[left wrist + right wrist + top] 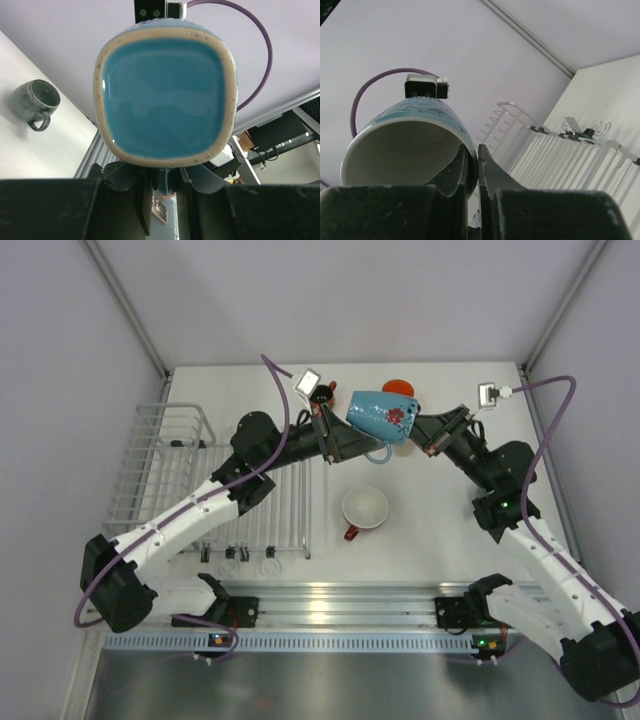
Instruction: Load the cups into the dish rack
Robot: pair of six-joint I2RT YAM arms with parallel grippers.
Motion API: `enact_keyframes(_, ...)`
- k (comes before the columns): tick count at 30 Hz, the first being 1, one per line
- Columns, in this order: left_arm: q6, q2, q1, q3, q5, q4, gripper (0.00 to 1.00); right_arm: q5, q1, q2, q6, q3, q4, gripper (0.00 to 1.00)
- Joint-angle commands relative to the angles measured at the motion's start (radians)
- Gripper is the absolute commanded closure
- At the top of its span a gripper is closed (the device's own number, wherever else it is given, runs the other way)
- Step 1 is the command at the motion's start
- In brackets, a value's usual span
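Note:
My left gripper needs to swing to the left in the top view, turn downward and go down over the rack's near wires, because they are empty.
A turquoise-blue mug (pixel 378 416) with a flower pattern hangs on its side above the table, held between both grippers. My left gripper (pixel 350 443) is shut on its handle; in the left wrist view the mug's cream-rimmed base (pixel 165 97) fills the frame and the handle sits between the fingers (pixel 145 200). My right gripper (pixel 415 430) is shut on the mug's rim, one finger (pixel 457 172) inside the white interior (pixel 400 150). The white wire dish rack (pixel 160 455) stands at the left and also shows in the right wrist view (pixel 555 155).
A wide red mug with a white inside (pixel 364 508) stands upright mid-table. An orange mug (pixel 399 387) sits behind the held mug. A small dark mug (pixel 322 394) stands near the back; another mug, a grey-green one by the right arm, shows in the left wrist view (pixel 35 102). Grey walls surround the table.

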Motion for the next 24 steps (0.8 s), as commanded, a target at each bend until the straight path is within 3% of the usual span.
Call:
enact_keyframes(1,0.094,-0.054,-0.007,0.008,-0.014,0.042,1.0,0.019,0.026,-0.007,-0.063,-0.013,-0.027,1.0)
enact_keyframes(4,0.156,-0.069,-0.007,0.017,-0.048,-0.033,1.0,0.017,0.026,-0.017,-0.076,-0.024,-0.05,0.99)
enact_keyframes(7,0.234,-0.092,-0.007,0.043,-0.088,-0.149,1.0,0.033,0.025,-0.035,-0.102,-0.026,-0.102,0.73)
enact_keyframes(8,0.255,-0.103,-0.007,0.06,-0.118,-0.188,1.0,0.037,0.025,-0.047,-0.117,-0.021,-0.122,0.53)
enact_keyframes(12,0.354,-0.143,-0.006,0.092,-0.248,-0.348,1.0,0.069,0.025,-0.069,-0.16,-0.001,-0.211,0.26)
enact_keyframes(15,0.421,-0.182,-0.006,0.107,-0.357,-0.478,1.0,0.101,0.025,-0.092,-0.189,0.005,-0.283,0.17)
enact_keyframes(24,0.524,-0.255,-0.007,0.092,-0.932,-0.765,1.0,0.166,0.026,-0.153,-0.257,0.028,-0.415,0.15)
